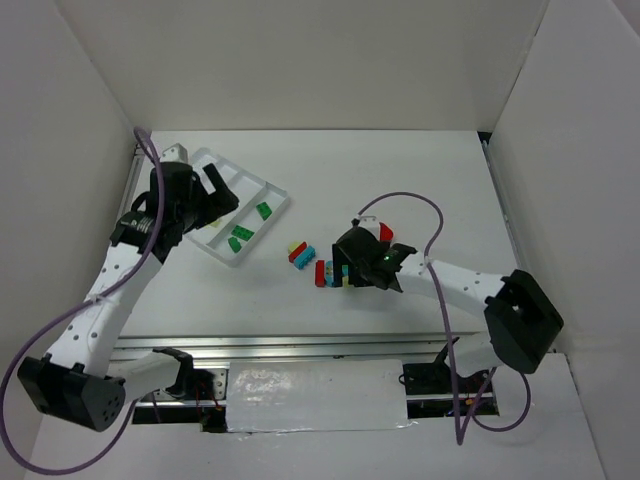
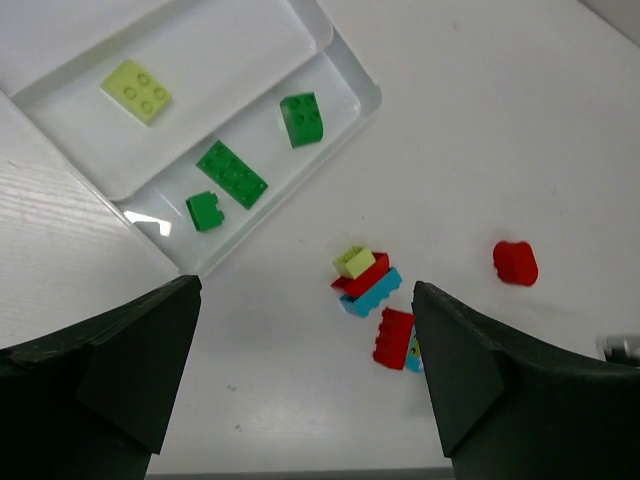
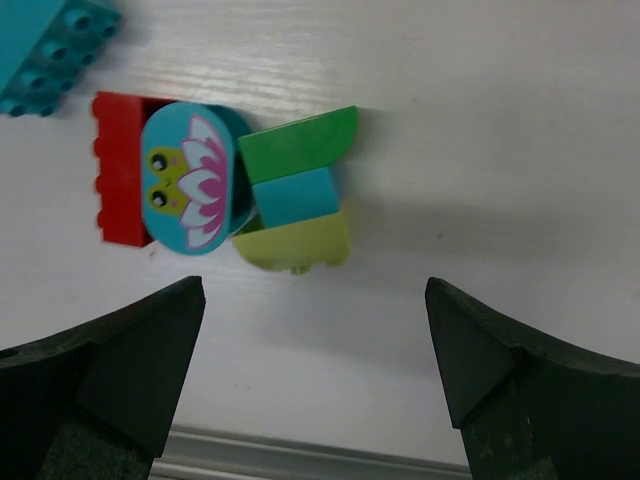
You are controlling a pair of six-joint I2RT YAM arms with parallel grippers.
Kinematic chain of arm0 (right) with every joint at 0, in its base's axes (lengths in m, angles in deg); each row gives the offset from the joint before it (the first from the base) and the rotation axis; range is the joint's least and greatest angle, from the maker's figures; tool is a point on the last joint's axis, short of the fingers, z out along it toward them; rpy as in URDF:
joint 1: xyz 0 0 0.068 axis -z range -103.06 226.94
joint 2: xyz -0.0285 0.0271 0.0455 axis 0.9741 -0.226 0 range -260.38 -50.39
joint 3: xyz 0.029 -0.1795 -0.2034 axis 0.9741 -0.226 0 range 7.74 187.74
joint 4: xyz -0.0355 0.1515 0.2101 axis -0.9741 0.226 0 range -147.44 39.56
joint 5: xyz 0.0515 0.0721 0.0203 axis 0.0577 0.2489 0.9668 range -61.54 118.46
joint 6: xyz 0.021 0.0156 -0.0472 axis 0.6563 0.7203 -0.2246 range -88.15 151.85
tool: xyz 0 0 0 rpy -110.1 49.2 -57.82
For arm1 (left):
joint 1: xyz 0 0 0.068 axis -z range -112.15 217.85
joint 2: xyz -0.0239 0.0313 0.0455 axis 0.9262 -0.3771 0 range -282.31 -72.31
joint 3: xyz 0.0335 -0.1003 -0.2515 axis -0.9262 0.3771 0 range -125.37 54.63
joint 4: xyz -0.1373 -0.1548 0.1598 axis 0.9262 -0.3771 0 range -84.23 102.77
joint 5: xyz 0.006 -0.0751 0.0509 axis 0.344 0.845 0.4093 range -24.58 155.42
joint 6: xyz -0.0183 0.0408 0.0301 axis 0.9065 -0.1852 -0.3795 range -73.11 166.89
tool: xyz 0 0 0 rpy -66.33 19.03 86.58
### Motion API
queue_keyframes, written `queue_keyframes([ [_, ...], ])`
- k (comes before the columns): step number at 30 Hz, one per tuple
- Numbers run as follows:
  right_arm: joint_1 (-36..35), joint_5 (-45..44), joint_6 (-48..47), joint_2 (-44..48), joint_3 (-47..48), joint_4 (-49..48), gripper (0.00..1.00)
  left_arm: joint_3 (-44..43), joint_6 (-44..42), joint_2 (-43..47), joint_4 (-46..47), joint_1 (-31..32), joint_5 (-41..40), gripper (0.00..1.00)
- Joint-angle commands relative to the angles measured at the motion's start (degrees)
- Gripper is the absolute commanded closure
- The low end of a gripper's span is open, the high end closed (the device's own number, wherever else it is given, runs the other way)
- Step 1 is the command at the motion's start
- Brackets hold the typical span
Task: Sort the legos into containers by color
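Observation:
I should next move my right gripper outward and down, with its fingers open, onto the cluster's teal middle block (image 1: 345,270) (image 3: 297,198) ahead of it, because the block's ends face the two spread fingers.
The white tray (image 1: 281,194) lies at the back left. In the left wrist view (image 2: 368,96) one compartment holds three green legos (image 2: 231,173) and the adjacent one a pale yellow lego (image 2: 135,90). My left gripper (image 1: 222,195) hovers over the tray, open and empty (image 2: 305,370). Loose legos lie mid-table: a yellow, red and teal stack (image 2: 365,280), a red brick (image 2: 393,338) and a red rounded piece (image 2: 515,263). My right gripper (image 1: 345,268) is open and empty (image 3: 315,370), just above a green, teal and yellow-green cluster (image 3: 295,195) beside a round teal lotus piece (image 3: 190,178).
White walls enclose the table on the left, back and right. A metal rail (image 1: 300,345) runs along the near edge, also visible in the right wrist view (image 3: 300,460). Purple cables loop off both arms. A teal brick (image 3: 45,50) lies beyond the cluster.

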Motion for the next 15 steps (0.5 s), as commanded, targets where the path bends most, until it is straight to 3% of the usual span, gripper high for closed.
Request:
queue_keyframes([
  [1, 1.85, -0.9, 2.37, -5.05, 2.63, -3.71, 0.02, 6.13, -7.2, 4.54, -1.41, 0.57, 5.4, 0.01],
  [6, 5.27, 1.38, 0.89, -9.36, 4.31, -7.39, 0.1, 12.74, -11.15, 10.96, -2.02, 0.92, 6.11, 0.0],
  [12, 7.39, 4.55, -2.72, -9.91, 4.84, -8.81, 0.24, 16.44, -12.75, 13.17, -2.98, 1.01, 6.11, 0.01],
  [15, 7.83, 5.77, -3.51, -9.37, 5.1, -9.43, 0.26, 16.53, -12.84, 13.61, -2.02, 1.18, 7.25, 0.01],
])
